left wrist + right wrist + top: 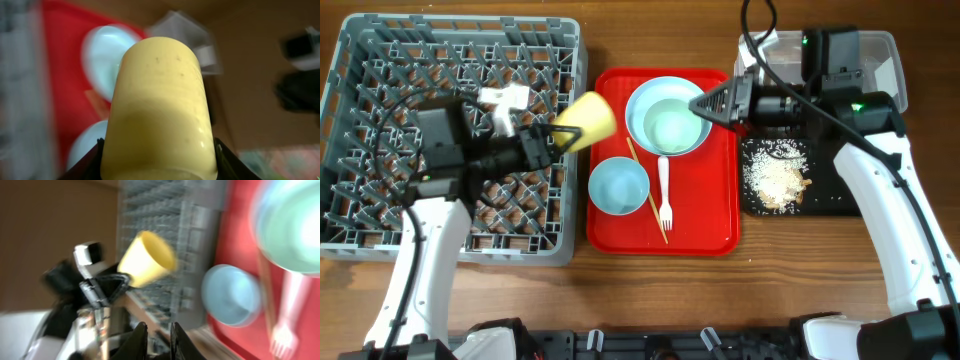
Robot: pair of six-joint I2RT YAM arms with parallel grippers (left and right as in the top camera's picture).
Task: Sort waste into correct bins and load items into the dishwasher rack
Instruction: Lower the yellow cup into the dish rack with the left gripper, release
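Note:
Next, my left gripper swings left in the overhead view, down onto the rack's empty near wires, and releases the cup (588, 120), as it's beyond the rack's edge.
My left gripper (560, 135) is shut on the small yellow cup (588, 120) and holds it on its side over the right edge of the grey dishwasher rack (380, 60). The cup fills the left wrist view (157, 100). My right gripper (700, 105) is slightly open and empty, hovering over the pale blue plate (638, 100), which carries a blue-green bowl (672, 130). A second bowl (618, 186), a white fork (664, 195) and chopsticks (645, 190) lie on the red serving tray (715, 225). Rice scraps (777, 180) lie in the black tray (830, 205). No wrapper or tissue shows.
The clear tub (882, 50) stands at the back right, largely hidden behind my right arm. The right wrist view is blurred and shows the cup (147, 260), the second bowl (231, 295), the fork (287, 325) and the rack (165, 210).

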